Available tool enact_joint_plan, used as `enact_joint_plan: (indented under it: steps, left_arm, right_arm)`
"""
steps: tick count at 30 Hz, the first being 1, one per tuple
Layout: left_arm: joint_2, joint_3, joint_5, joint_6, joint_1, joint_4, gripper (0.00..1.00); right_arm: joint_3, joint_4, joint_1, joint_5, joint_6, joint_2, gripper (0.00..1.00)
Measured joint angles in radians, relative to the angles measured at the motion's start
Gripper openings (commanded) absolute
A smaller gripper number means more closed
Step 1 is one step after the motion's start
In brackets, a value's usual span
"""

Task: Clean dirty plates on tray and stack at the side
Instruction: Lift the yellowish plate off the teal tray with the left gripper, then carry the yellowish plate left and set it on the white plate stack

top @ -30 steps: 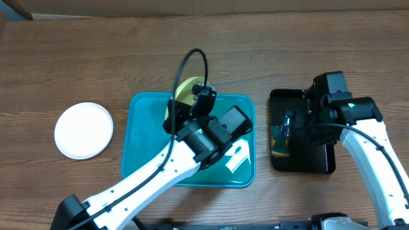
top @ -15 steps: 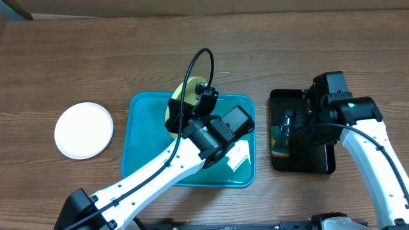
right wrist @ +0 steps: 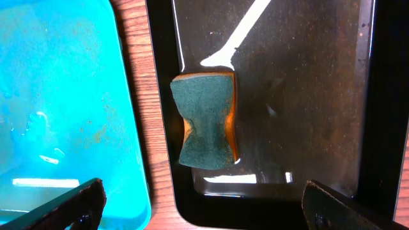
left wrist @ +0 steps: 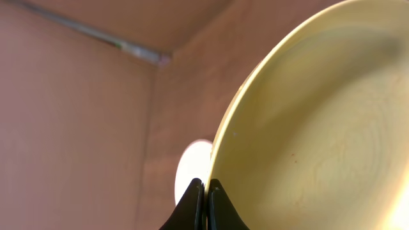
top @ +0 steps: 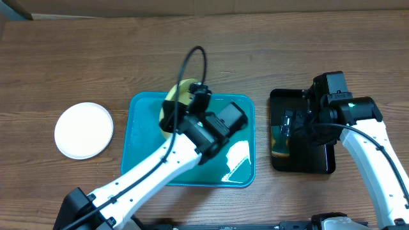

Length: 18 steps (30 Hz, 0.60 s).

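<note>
My left gripper turns the tilted light yellow plate flat next and lowers it on top of the white plate (top: 84, 131) (left wrist: 193, 170), since the side stack starts there.
My left gripper (left wrist: 206, 195) is shut on the rim of the light yellow plate (left wrist: 319, 128) and holds it tilted above the far edge of the teal tray (top: 144, 153); the plate peeks out behind the arm in the overhead view (top: 177, 92). A white plate (top: 84, 130) lies on the table left of the tray, and it also shows in the left wrist view (left wrist: 192, 169). My right gripper (right wrist: 198, 207) is open and empty above the black tray (right wrist: 307, 83), near a green and orange sponge (right wrist: 206, 120). The teal tray shows at left in the right wrist view (right wrist: 64, 96).
The narrow black tray (top: 323, 163) holding the sponge (top: 280, 140) stands right of the teal tray. A cardboard wall (top: 204, 7) runs along the table's far edge. Bare wood lies between the white plate and the teal tray.
My left gripper has shifted a little to the left with the yellow plate, still over the tray's far edge. The right arm has not moved.
</note>
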Motion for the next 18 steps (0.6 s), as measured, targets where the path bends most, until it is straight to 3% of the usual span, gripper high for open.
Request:
enact_joint_plan:
  steps: [8,18]
  left_arm:
    - [-0.005,0.0,0.201,-0.033,0.319,-0.045,0.04]
    - [-0.1,0.0,0.629,-0.025,0.79,0.053,0.04]
  right_arm:
    - [0.0,-0.001,0.0,0.0,0.0,0.0,1.0]
    - [0.0,0.0,0.0,0.0,0.0,0.0,1.0]
